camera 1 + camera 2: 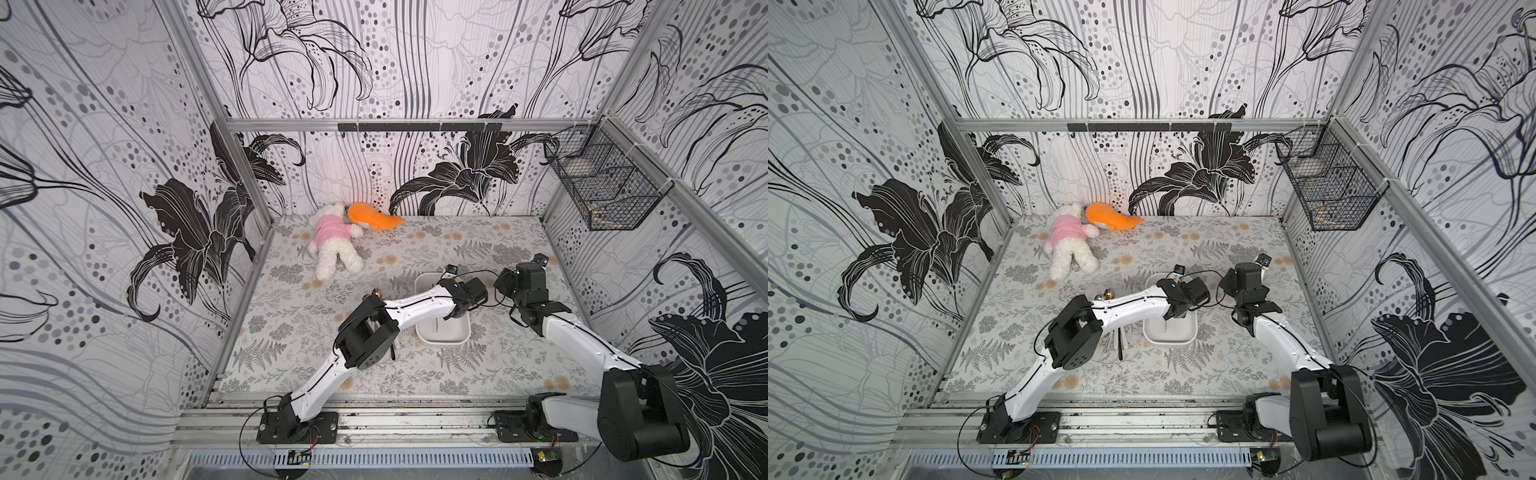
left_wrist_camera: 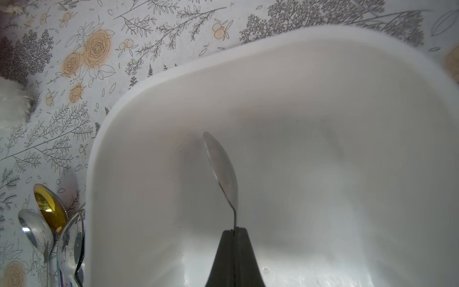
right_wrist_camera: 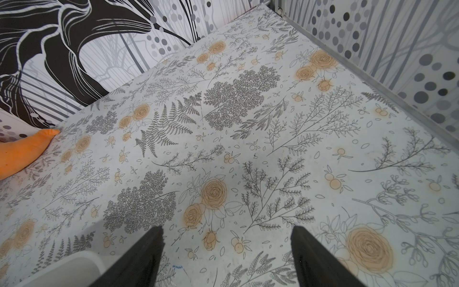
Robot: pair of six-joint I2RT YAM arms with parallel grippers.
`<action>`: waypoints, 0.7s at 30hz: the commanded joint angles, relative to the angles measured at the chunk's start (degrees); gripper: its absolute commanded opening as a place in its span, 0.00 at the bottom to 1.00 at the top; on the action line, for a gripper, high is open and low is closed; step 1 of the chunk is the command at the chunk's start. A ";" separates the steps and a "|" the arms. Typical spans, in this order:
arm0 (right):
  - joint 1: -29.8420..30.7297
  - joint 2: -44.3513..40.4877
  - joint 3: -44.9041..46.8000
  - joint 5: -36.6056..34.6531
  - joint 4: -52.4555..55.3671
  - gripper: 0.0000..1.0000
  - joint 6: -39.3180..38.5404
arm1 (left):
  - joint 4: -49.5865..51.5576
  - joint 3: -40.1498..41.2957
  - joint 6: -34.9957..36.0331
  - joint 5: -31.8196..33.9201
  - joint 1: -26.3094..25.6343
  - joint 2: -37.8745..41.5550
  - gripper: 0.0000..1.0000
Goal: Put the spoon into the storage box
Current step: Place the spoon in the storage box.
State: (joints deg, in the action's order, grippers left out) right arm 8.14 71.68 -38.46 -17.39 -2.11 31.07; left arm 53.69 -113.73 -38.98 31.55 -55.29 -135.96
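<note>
I will lower my left gripper toward the storage box's bottom and release the spoon's thin handle there, as the silver spoon's bowl already hangs inside the storage box's sides.
A silver spoon [image 2: 222, 169] hangs by its handle from my left gripper [image 2: 234, 229], which is shut on it. Its bowl points down into the white storage box [image 2: 173, 74] without clearly touching the floor. In both top views the left gripper [image 1: 451, 316] [image 1: 1170, 316] reaches over the storage box [image 1: 442, 334] [image 1: 1169, 334] at mid-table. My right gripper [image 3: 227, 236] stands open and empty above the patterned table just right of the box, whose corner [image 3: 74, 266] shows beside one finger.
Three more spoons, one gold [image 2: 49, 208] and two silver [image 2: 37, 231] [image 2: 72, 238], lie left of the box, partly under the left arm [image 1: 1115, 336]. A white bear [image 1: 332, 245] and an orange plush [image 1: 372, 220] lie at the back. A black wire basket [image 1: 602, 187] hangs on the right wall.
</note>
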 commanded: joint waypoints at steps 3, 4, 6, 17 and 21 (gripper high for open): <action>0.45 1.09 -1.00 -0.33 0.87 0.86 1.27 | 3.76 -1.07 -1.26 4.82 1.49 -0.71 0.00; 0.47 1.25 -1.01 -0.22 0.88 0.85 1.38 | 3.83 -0.94 -1.27 5.08 1.66 -0.71 0.00; 0.45 1.57 -1.16 0.06 0.90 0.85 1.37 | 4.10 -0.94 -1.09 5.55 2.00 -1.04 0.00; 0.47 1.88 -1.43 0.23 1.26 0.85 1.60 | 5.91 -2.91 -0.44 6.63 2.82 -3.96 0.00; 0.47 2.02 -1.53 0.21 1.32 0.85 1.55 | 5.53 -2.80 -0.13 6.29 2.82 -4.53 0.08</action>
State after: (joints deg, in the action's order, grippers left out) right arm 8.14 73.10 -38.48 -17.15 -2.04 31.99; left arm 58.98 -115.09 -39.16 36.95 -52.80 -139.02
